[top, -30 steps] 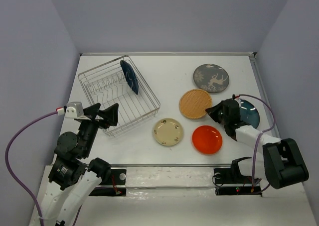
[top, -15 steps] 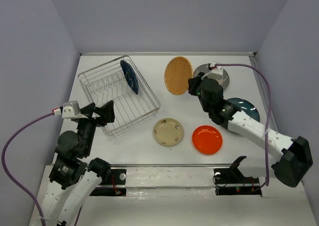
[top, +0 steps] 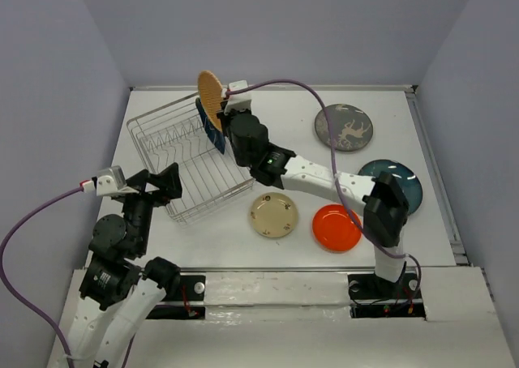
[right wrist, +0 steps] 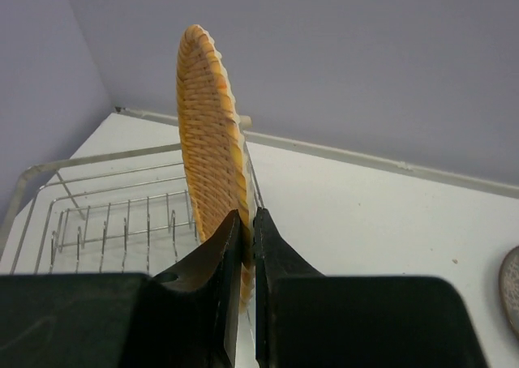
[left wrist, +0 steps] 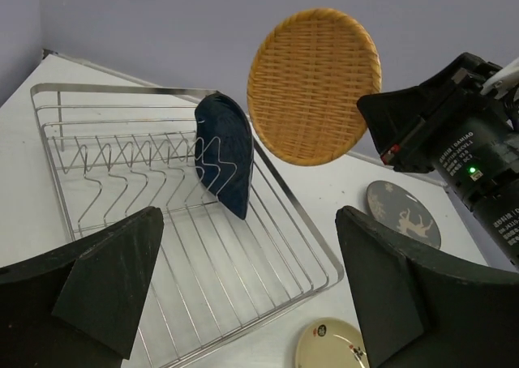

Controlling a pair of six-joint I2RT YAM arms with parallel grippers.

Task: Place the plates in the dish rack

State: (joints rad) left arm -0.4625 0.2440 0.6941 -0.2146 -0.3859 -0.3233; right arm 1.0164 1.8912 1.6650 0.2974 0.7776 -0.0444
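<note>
My right gripper shifts to its left in the top view next, lowers and releases, since empty dish rack wires beside the navy blue plate [top: 211, 127] lie below there.
My right gripper [top: 225, 109] is shut on the rim of the tan woven plate [top: 209, 93], holding it on edge in the air above the far corner of the silver wire dish rack [top: 235, 188]. That plate shows in the right wrist view [right wrist: 209, 141] and the left wrist view [left wrist: 315, 84]. A navy blue plate [top: 211, 127] stands upright in the rack's far side [left wrist: 225, 152]. The grey patterned plate [top: 345, 127], teal plate [top: 402, 181], orange-red plate [top: 336, 227] and cream plate [top: 273, 215] lie flat on the table. My left gripper [top: 162, 186] is open and empty near the rack's front left.
The table's back wall runs close behind the rack. The right arm stretches across the table's middle, behind the cream plate. The rack's near rows of tines [left wrist: 122, 173] hold nothing.
The right gripper has carried the tan plate leftward from near the grey plate to above the rack's far corner. The left arm has barely moved.
</note>
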